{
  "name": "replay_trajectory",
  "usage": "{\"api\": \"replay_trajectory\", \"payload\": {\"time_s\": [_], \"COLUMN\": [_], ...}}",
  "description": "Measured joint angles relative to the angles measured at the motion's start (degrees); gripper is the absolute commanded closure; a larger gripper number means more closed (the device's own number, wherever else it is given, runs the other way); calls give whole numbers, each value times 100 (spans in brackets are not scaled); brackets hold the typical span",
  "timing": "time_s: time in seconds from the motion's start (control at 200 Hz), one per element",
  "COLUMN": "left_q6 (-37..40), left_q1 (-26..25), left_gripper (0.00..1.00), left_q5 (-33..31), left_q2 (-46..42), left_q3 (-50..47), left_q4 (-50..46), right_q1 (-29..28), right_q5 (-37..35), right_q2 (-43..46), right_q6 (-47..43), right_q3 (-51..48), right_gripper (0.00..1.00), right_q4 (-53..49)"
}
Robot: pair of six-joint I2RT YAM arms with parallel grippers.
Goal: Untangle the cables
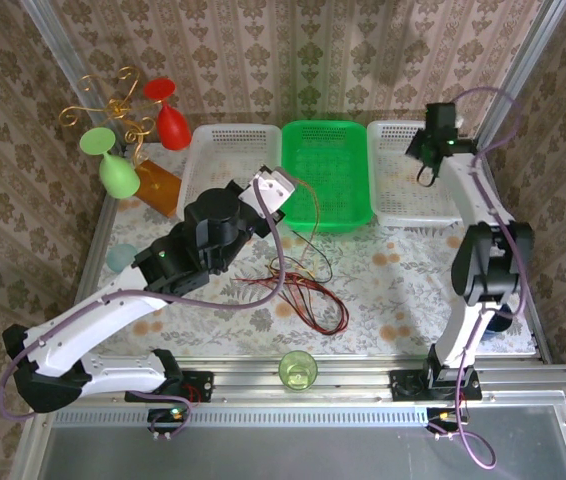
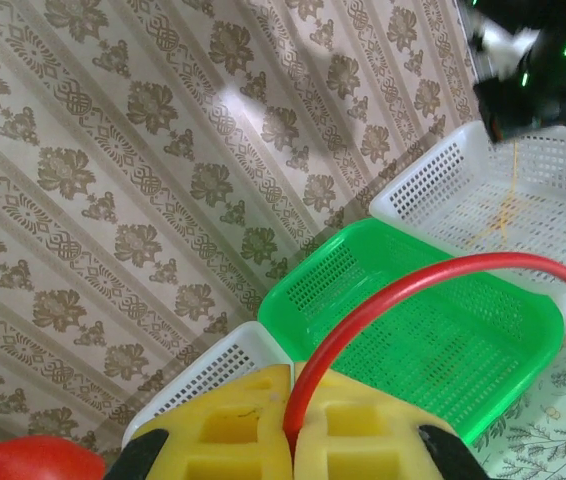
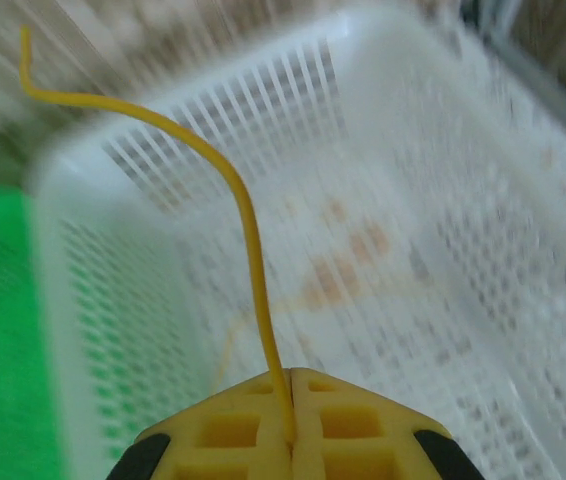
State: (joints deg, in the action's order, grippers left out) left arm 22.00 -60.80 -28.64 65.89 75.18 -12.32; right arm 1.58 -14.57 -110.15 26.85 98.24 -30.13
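My right gripper has the thin yellow cable (image 3: 248, 220) already trailing down inside the white basket below, so it should next lower toward the white basket's perforated bottom and release the cable there.
A loose tangle of red and black cables (image 1: 303, 290) lies on the table in front of the green basket (image 1: 328, 175). My left gripper (image 1: 278, 190) hovers at that basket's near left corner, shut on a red cable (image 2: 393, 300) that arcs up and to the right from between its yellow pads (image 2: 353, 430). My right gripper (image 1: 428, 160) hangs over the right white basket (image 1: 408, 215), shut on a thin yellow cable (image 3: 248, 220) that rises from its pads (image 3: 343, 420) and curls away to the left above the basket floor.
A left white basket (image 1: 225, 150) stands beside the green one. A gold curly wire stand (image 1: 113, 110) with red and green glasses and an orange block (image 1: 158, 185) fill the back left corner. A green cup (image 1: 298, 370) sits at the front edge.
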Motion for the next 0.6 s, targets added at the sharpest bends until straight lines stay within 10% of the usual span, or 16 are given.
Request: {"api": "replay_trajectory", "payload": {"time_s": [0.455,0.6], "left_q6": [-101,-101], "left_q1": [-74,-72], "left_gripper": [100,100], "left_q5": [0,-4], "left_q2": [131,240], "left_q3": [35,114], "left_q4": [-4,-7], "right_q1": [118,208], "right_q5": [-474,-195], "right_q2": [-1609,-1624], "right_q6": [-101,-177], "right_q3": [828,892], "right_gripper": [100,68], "right_q4": [-1585,-1735]}}
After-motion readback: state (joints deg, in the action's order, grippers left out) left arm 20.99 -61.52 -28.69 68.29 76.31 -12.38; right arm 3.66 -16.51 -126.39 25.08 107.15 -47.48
